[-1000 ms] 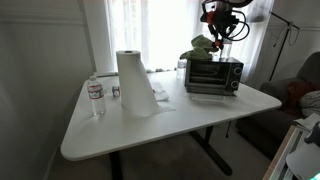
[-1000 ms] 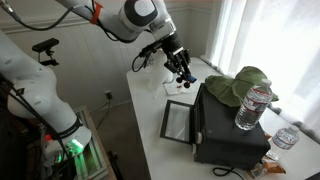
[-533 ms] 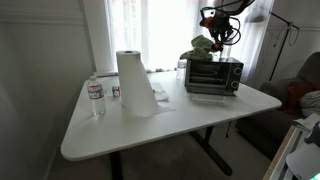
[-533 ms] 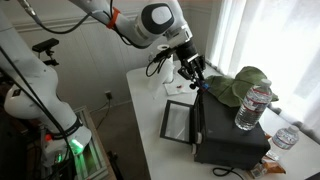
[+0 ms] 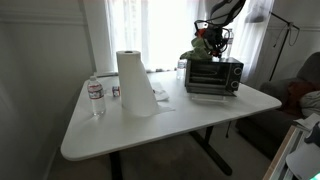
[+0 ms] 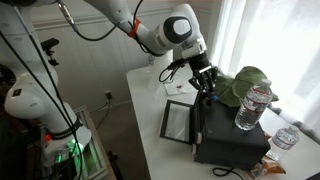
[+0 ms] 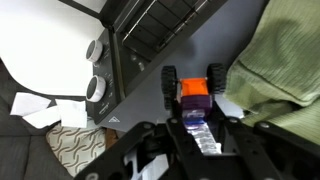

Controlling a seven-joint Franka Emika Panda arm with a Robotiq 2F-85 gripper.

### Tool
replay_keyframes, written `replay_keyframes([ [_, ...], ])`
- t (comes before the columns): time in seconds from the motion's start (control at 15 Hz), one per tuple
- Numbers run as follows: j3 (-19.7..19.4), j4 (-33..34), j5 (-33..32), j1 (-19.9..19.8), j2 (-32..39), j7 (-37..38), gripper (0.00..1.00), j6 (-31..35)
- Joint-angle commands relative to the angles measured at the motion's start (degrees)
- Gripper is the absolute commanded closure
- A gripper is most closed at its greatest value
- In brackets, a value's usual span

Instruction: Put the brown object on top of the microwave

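Observation:
The bare top of the toaster oven is below the gripper, beside the green cloth, so the gripper will next lower the toy truck there and let it go.
My gripper (image 5: 212, 36) (image 6: 207, 84) (image 7: 195, 118) is shut on the brown object (image 7: 194, 92). In the wrist view it looks like a small piece with an orange top and a purple part. In the second exterior view it is only a small bit between the fingers. I hold it just over the top of the toaster oven, a black box with a dark glass front. It hangs beside a green floppy cloth (image 5: 201, 47) (image 6: 241, 85) (image 7: 285, 70) lying on that top. The object does not yet touch the top.
A paper towel roll (image 5: 133, 80), a water bottle (image 5: 96, 98) and a small item stand on the white table (image 5: 170, 125). A bottle (image 6: 254, 108) shows close by the toaster oven in an exterior view. Curtains hang behind, and the robot's base is at the left.
My gripper has carried the brown object across and down, from the air beside the toaster oven to just over its top, next to the green cloth.

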Motion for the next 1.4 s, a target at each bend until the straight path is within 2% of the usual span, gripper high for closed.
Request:
replay_keyframes([
  [0.0,-2.1,3.4,-1.1,1.3,3.6,3.4,0.92,-2.6],
  [0.4,-3.8,6.8,-2.3,2.4,6.3,4.6,0.92,-7.5],
  [0.47,-3.8,7.4,-2.1,2.4,6.8,4.4,0.62,-8.2],
  [0.53,-3.9,8.1,-2.4,2.6,7.0,4.4,0.60,-9.0],
  [0.67,-3.8,8.9,-2.6,2.9,7.4,4.5,0.35,-10.1],
  [0.73,-3.7,9.2,-2.9,3.1,7.4,4.7,0.34,-10.3],
  [0.87,-3.4,9.0,-3.1,3.5,6.8,4.2,0.22,-10.1],
  [1.07,-1.4,6.0,-1.0,3.8,4.0,-1.2,0.02,-7.4],
  [1.33,1.7,1.1,2.8,4.8,-0.3,-10.9,0.00,-5.9],
])
